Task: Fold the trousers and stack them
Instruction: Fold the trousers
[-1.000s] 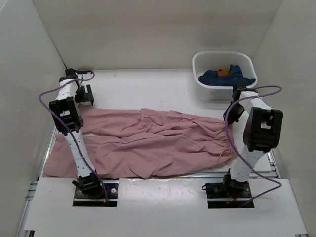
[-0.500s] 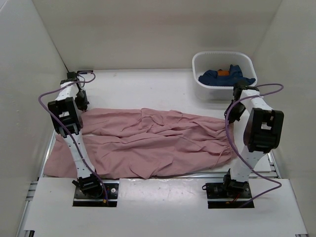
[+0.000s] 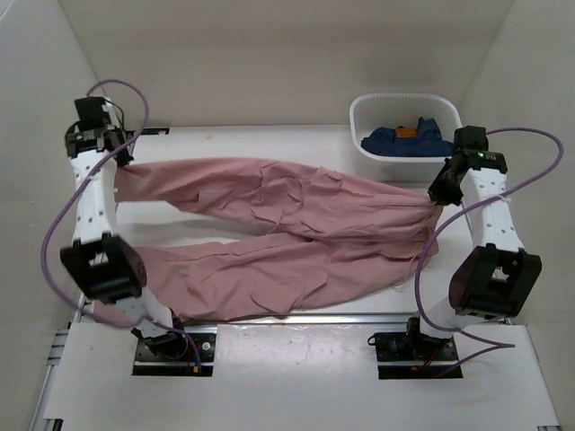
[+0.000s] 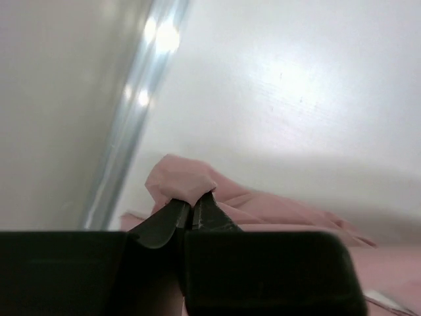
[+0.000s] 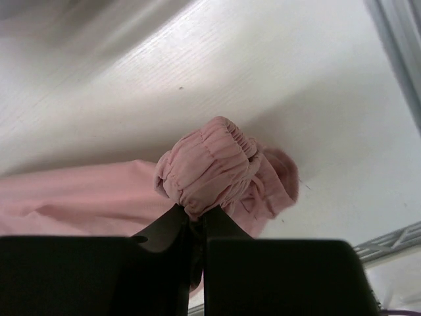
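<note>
My right gripper should move back and down to let go of the waistband at the lower leg's waist end (image 3: 414, 259), which lies spread below and back from it.
The dusty-pink trousers (image 3: 287, 224) hang stretched across the table between both raised arms. At the far left, my left gripper (image 3: 123, 154) is shut on the end of the upper leg (image 4: 181, 179), lifted off the table. My right gripper (image 3: 440, 190) is shut on the gathered elastic waistband (image 5: 207, 164), also held up, at the right. The lower leg (image 3: 207, 278) trails down to the near left and rests on the table. In both wrist views the dark fingers pinch a bunch of pink cloth.
A white bin (image 3: 406, 135) stands at the back right, close behind the right gripper, with a dark navy garment (image 3: 409, 139) inside. White walls close in on the left, back and right. A metal rail (image 4: 128, 125) runs along the table's left edge.
The left gripper closed on the upper leg's end, then both arms rose. The trousers went from lying flat to hanging taut between the grippers.
</note>
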### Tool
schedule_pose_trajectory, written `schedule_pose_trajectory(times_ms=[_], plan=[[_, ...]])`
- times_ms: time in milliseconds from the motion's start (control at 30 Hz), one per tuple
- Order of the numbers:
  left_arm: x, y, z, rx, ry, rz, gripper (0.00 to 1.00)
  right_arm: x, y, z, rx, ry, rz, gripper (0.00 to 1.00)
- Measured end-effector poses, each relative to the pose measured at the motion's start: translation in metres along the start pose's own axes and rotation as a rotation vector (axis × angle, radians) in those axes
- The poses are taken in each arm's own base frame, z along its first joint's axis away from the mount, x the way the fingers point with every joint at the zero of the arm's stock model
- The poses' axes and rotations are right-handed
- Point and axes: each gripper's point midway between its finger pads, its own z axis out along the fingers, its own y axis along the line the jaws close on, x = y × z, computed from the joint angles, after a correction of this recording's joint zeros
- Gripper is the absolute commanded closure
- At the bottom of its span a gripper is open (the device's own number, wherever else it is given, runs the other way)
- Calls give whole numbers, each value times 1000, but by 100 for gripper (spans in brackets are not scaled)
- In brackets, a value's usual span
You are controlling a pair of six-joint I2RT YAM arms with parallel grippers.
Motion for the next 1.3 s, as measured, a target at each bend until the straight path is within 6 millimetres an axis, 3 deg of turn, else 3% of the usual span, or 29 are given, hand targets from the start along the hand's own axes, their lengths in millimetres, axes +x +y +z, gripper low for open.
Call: schedule_pose_trajectory(times_ms=[100,167,200,267,433,533,600,667,867,933,967,1033,1133,1233,1300], plan=[[-27,21,-75,-32,-196,-43,86,6,-19,-6,17,-8,21,100],[-25,40,-103,-70,-267,-77,86,17,-35,2,44,29,46,100],[-16,48,-107,-88,-268,-90,86,23,-42,7,56,51,58,100],[16,58,-99,-119,-212,-102,86,36,-51,14,68,98,75,100],[130,75,-38,-191,102,-108,86,41,-51,13,34,86,88,100],[189,91,-26,-230,260,-146,86,53,-52,8,3,54,86,100],[202,103,-28,-256,295,-184,86,65,-56,6,5,58,84,100],[201,114,-32,-277,294,-215,86,70,-58,4,6,67,84,100],[163,135,-57,-307,232,-265,86,62,-47,-17,-42,28,109,100],[177,138,-63,-329,250,-275,86,71,-53,-25,-31,-8,135,100],[194,139,-64,-347,275,-278,86,78,-60,-27,-13,-24,151,100],[241,136,-66,-382,363,-282,86,105,-79,-27,51,-30,195,76],[317,128,-63,-419,535,-276,86,151,-110,-16,183,11,275,13],[370,120,-60,-427,688,-258,86,166,-127,-15,287,33,337,8],[383,116,-58,-415,750,-249,86,158,-130,-20,312,-3,366,11]])
